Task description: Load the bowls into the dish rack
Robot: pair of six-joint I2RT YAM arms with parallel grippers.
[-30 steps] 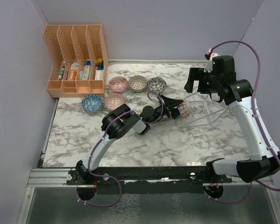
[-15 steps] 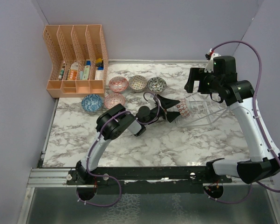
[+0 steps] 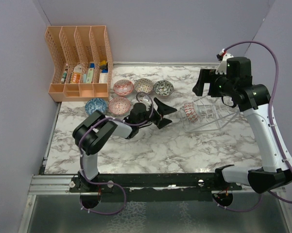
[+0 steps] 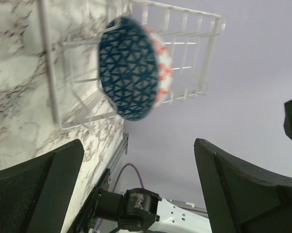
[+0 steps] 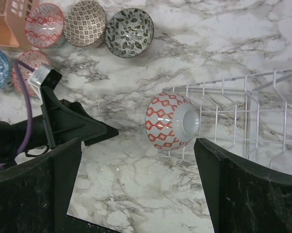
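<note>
One bowl stands in the rack, so my left gripper should swing away, turn its fingers down and lower onto the rack-side rim of the pink bowl beside the blue one.
One bowl, red-and-white outside and blue-patterned inside, stands on edge at the left end of the see-through dish rack. It also shows in the left wrist view and the right wrist view. My left gripper is open and empty, a short way left of that bowl. My right gripper is open and empty, high above the rack. Five more bowls sit on the marble: pink, brown-patterned, grey, blue and pink.
An orange slotted file organizer with small items stands at the back left. Purple walls close in the left, back and right sides. The left arm lies low across the table, just in front of the loose bowls.
</note>
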